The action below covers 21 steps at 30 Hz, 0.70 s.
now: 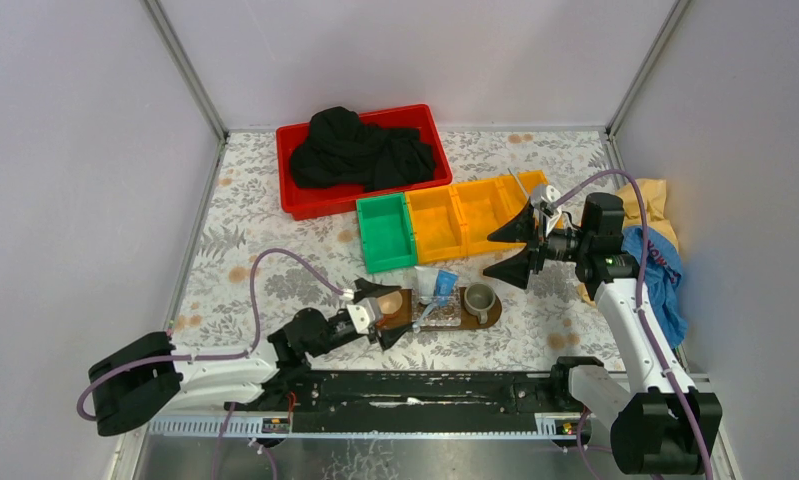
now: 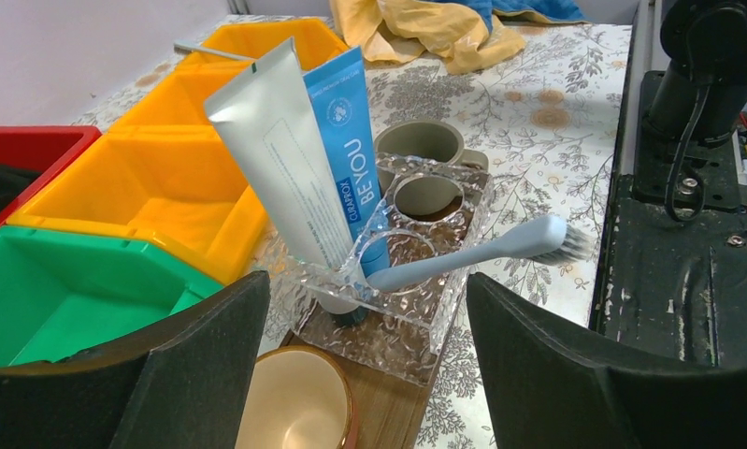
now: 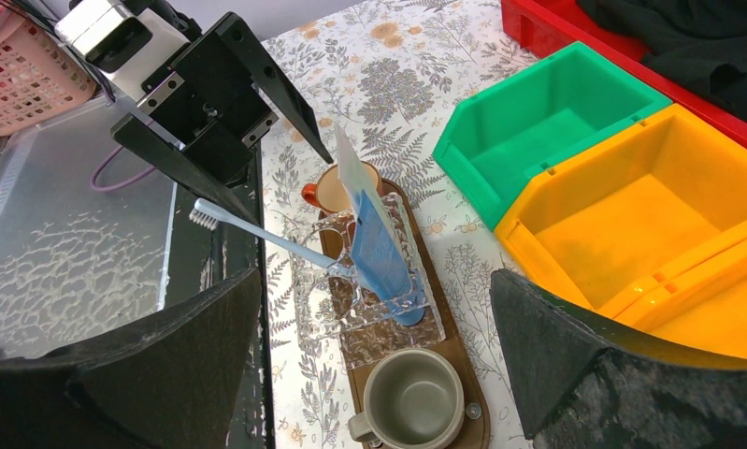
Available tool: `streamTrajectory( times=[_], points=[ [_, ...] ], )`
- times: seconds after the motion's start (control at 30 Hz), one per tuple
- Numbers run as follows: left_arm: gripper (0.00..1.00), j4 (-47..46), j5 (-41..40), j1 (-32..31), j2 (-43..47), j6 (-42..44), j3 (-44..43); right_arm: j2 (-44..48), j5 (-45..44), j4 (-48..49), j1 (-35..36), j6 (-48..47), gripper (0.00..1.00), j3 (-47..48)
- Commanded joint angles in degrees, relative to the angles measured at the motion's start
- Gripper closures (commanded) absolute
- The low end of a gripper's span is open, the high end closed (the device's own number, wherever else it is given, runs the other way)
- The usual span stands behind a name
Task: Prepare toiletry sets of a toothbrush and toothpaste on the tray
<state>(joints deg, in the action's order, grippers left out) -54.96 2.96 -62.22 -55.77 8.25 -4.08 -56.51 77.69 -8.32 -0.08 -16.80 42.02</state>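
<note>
Next, my right gripper swings outward and lowers onto the thin toothbrush at the yellow bin's far rim, since that lies outward of the gripper and below.
The dark-brown tray (image 1: 487, 318) lies just ahead of the arm bases. A clear ribbed holder (image 2: 416, 313) stands on it. In the holder lean a silvery toothpaste tube (image 2: 276, 159), a blue toothpaste tube (image 2: 346, 154) and a pale toothbrush (image 2: 481, 253), bristles toward the arm bases. A second thin toothbrush (image 1: 520, 184) lies across the far yellow bin. My left gripper (image 1: 393, 318) is open over the tray's left end, above a cream cup (image 2: 290, 402), holding nothing. My right gripper (image 1: 515, 250) hangs open above the tray's right end, empty.
A grey mug (image 3: 411, 402) sits on the tray's right end. Behind the tray stand a green bin (image 1: 385, 232) and yellow bins (image 1: 465, 215), then a red bin (image 1: 305, 200) with black cloth. Yellow and blue cloths (image 1: 660, 255) lie at the right.
</note>
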Motion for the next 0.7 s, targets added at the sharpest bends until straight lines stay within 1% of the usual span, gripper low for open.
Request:
streamTrajectory(
  times=[0.0,0.2,0.27,0.33,0.4,0.43,0.47,0.53,0.6,0.67],
  points=[
    [0.15,0.89,-2.36,-0.34,1.51,-0.81,1.1,-0.09,2.47,0.49,-0.37,-0.87,0.0,2.01],
    [0.15,0.9,-3.5,-0.44,5.08,-3.27,2.87,0.0,2.43,0.49,-0.36,-0.89,0.01,2.01],
    [0.15,1.14,-4.6,-0.34,8.1,-5.38,3.85,0.08,2.18,0.35,-0.39,-1.1,0.01,1.91],
    [0.15,4.07,-6.73,-0.28,12.64,-8.69,4.43,0.09,1.53,-0.47,-0.37,-1.96,0.0,1.99],
    [0.15,11.72,-9.54,-0.37,18.84,-13.45,3.72,-0.01,0.03,-1.55,-0.36,-2.94,0.0,2.29],
    [0.15,17.3,-11.72,-0.36,22.04,-16.26,2.46,-0.07,-1.16,-1.83,-0.37,-3.2,0.0,2.48],
    [0.13,23.43,-14.12,-0.35,26.11,-19.07,-0.14,-0.2,-2.58,-2.17,-0.36,-3.4,0.01,2.73],
    [0.08,34.21,-18.82,-0.25,29.94,-22.64,-4.9,-0.7,-6.5,-3.02,-0.37,-3.89,0.01,3.39],
    [0.01,41.96,-22.23,-0.21,30.58,-23.92,-10.35,-1.59,-12.0,-2.61,-0.37,-2.91,0.01,4.03],
    [0.0,48.66,-23.91,0.41,27.69,-24.0,-16.36,-2.11,-19.42,-0.12,-0.37,0.14,0.0,4.23]
  ],
)
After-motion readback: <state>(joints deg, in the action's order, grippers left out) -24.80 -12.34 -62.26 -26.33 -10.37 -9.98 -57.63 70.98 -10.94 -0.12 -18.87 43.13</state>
